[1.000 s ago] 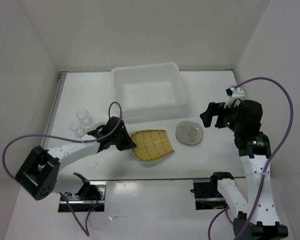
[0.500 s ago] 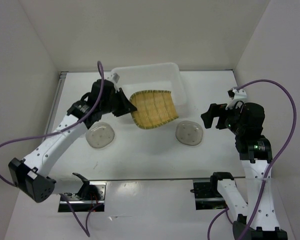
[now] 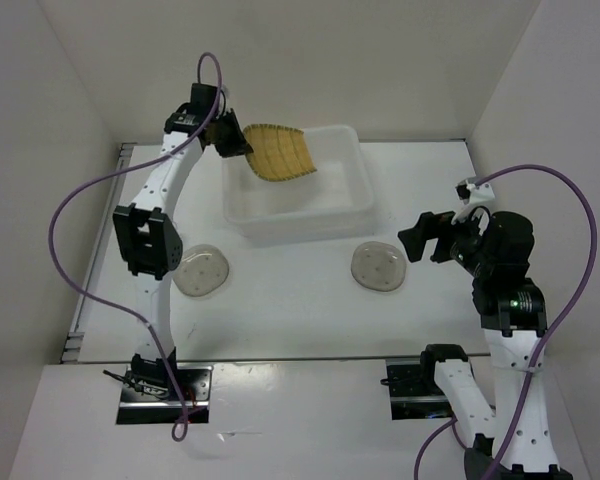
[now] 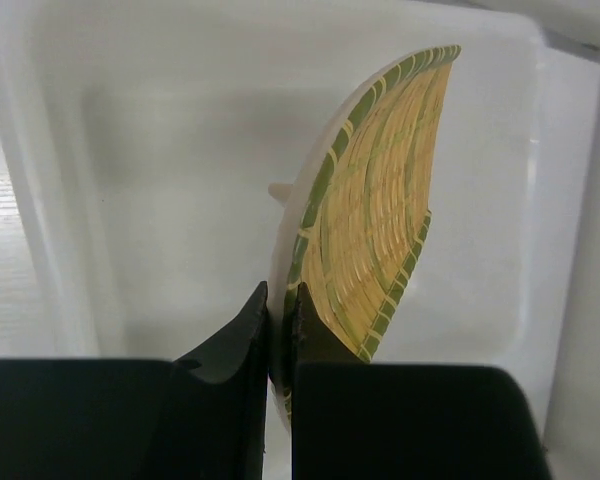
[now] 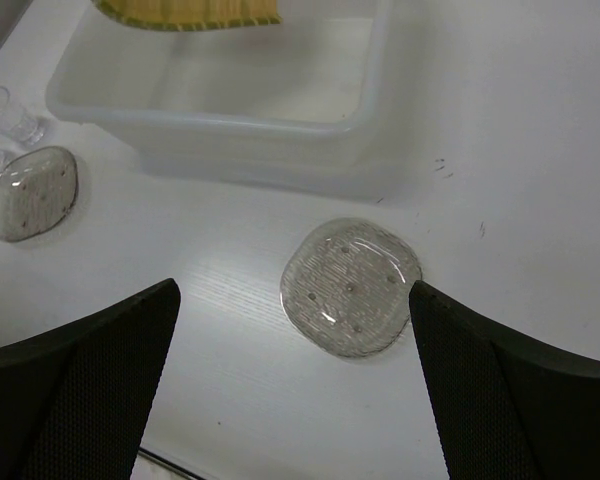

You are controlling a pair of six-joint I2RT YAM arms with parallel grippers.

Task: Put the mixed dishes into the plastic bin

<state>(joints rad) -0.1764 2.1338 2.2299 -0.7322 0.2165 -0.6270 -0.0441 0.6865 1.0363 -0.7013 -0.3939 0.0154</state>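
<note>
The bin's empty bottom lies below my left gripper and to its right in the top view, so next my left gripper will lower the tan plate that way and release the plate's rim.
My left gripper is shut on the rim of the tan grid-patterned plate. It holds the plate on edge, tilted, in the air over the back left part of the plastic bin. One translucent greyish plate lies flat on the table in front of the bin. My right gripper hovers wide open above it, holding nothing. A second translucent plate lies to the left. Two small clear glass cups stand beyond it.
The left arm reaches tall along the bin's left side, its purple cable looping over the left of the table. White walls close in the table on three sides. The tan plate's edge shows above the bin's wall.
My left arm has carried the tan plate from low over the table's front middle, up and back over the bin. The left translucent plate has come into sight. My right gripper has barely moved.
</note>
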